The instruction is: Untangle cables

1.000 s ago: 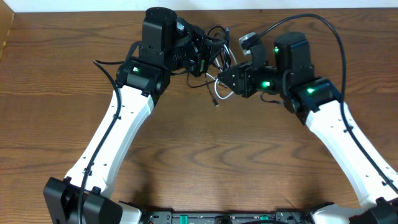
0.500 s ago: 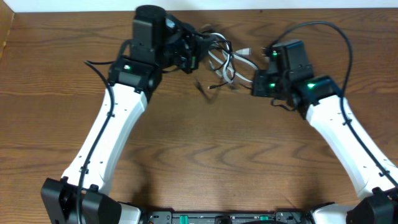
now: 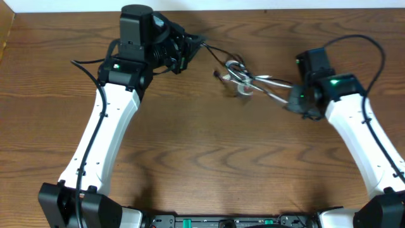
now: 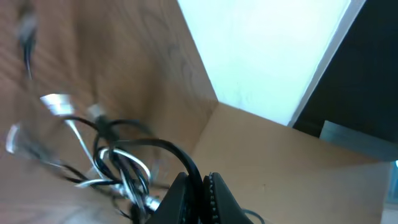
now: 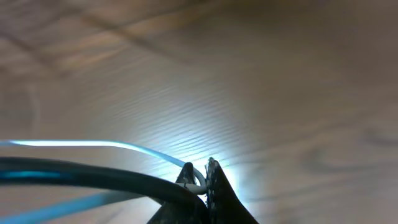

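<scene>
The knot hangs stretched between both of my grippers. My left gripper will next move down and back toward the tabletop beside the tangle to release the black cable (image 3: 215,50).
A black cable (image 3: 215,50) and a white cable (image 3: 271,80) are knotted together in a tangle (image 3: 239,76) at the back middle of the table, pulled taut between my two grippers. My left gripper (image 3: 196,43) is shut on the black cable, which arcs up out of its jaws (image 4: 181,157) toward the blurred tangle (image 4: 118,168). To the right of the tangle, my right gripper (image 3: 289,96) is shut on the white cable (image 5: 134,147). In the right wrist view the black cable (image 5: 93,175) runs in between its fingers, held along with the white one.
The wooden table (image 3: 209,158) lies beneath both arms. A white wall (image 4: 267,56) rises behind its back edge. Thicker black robot wires (image 3: 361,41) (image 3: 85,63) loop over the right arm and beside the left arm.
The arms have pulled apart, left arm leftward and right arm rightward. The right gripper has shut on the white cable, and the loose bundle is now stretched out between them.
</scene>
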Robot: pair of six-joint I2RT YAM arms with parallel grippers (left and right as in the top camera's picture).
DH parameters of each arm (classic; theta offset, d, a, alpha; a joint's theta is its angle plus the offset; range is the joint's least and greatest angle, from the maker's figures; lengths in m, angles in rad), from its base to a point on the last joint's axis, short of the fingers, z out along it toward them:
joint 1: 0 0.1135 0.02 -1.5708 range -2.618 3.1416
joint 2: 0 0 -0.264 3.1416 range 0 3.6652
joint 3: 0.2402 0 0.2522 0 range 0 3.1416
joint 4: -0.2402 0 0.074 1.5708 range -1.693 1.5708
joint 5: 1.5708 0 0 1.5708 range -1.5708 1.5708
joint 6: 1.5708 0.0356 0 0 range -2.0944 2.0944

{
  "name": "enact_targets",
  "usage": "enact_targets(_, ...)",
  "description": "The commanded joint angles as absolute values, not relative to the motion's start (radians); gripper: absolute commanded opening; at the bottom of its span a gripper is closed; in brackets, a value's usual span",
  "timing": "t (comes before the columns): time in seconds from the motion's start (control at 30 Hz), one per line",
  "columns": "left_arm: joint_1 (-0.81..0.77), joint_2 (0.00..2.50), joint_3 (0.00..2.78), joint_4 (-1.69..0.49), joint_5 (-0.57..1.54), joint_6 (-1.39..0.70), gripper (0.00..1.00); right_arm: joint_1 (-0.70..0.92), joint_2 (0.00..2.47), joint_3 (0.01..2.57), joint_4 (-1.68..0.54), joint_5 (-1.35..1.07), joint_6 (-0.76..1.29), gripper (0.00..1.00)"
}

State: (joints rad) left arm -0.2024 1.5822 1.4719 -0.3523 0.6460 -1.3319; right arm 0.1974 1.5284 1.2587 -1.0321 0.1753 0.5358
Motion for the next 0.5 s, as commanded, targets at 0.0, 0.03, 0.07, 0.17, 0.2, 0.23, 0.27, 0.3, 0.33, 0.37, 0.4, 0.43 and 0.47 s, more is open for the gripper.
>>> enact_targets(0.0,-0.183,1.576,1.484,-0.343,0.617,-1.222,0.08,0.124,1.519,1.256,-1.061,0.387,0.594,0.01)
enact_targets(0.03,-0.183,1.576,1.484,-0.343,0.617,-1.201,0.07,0.108,1.519,1.256,-1.063,0.374,0.592,0.01)
enact_targets(0.07,-0.184,1.576,1.484,-0.343,0.617,-1.177,0.07,0.096,1.519,1.256,-1.055,0.336,0.563,0.01)
enact_targets(0.17,-0.185,1.576,1.484,-0.351,0.617,-1.093,0.08,0.084,1.519,1.256,-1.007,0.12,0.364,0.01)
enact_targets(0.2,-0.186,1.576,1.484,-0.364,0.617,-1.046,0.07,0.087,1.519,1.256,-0.985,-0.004,0.255,0.01)
enact_targets(0.23,-0.186,1.576,1.484,-0.381,0.617,-0.996,0.07,0.089,1.519,1.256,-0.973,-0.101,0.179,0.01)
enact_targets(0.27,-0.186,1.576,1.484,-0.403,0.617,-0.949,0.08,0.093,1.518,1.256,-0.963,-0.214,0.101,0.01)
enact_targets(0.3,-0.186,1.576,1.484,-0.427,0.617,-0.91,0.08,0.094,1.518,1.256,-0.957,-0.327,0.025,0.01)
enact_targets(0.33,-0.187,1.576,1.484,-0.461,0.617,-0.863,0.07,0.096,1.518,1.256,-0.955,-0.412,-0.028,0.01)
enact_targets(0.37,-0.187,1.577,1.483,-0.492,0.616,-0.823,0.08,0.096,1.518,1.256,-0.954,-0.492,-0.072,0.01)
enact_targets(0.4,-0.189,1.577,1.482,-0.531,0.616,-0.773,0.07,0.095,1.518,1.256,-0.952,-0.538,-0.089,0.01)
enact_targets(0.43,-0.192,1.577,1.48,-0.566,0.612,-0.728,0.08,0.095,1.518,1.256,-0.949,-0.557,-0.091,0.01)
enact_targets(0.47,-0.199,1.578,1.477,-0.611,0.595,-0.675,0.08,0.095,1.518,1.256,-0.945,-0.562,-0.088,0.01)
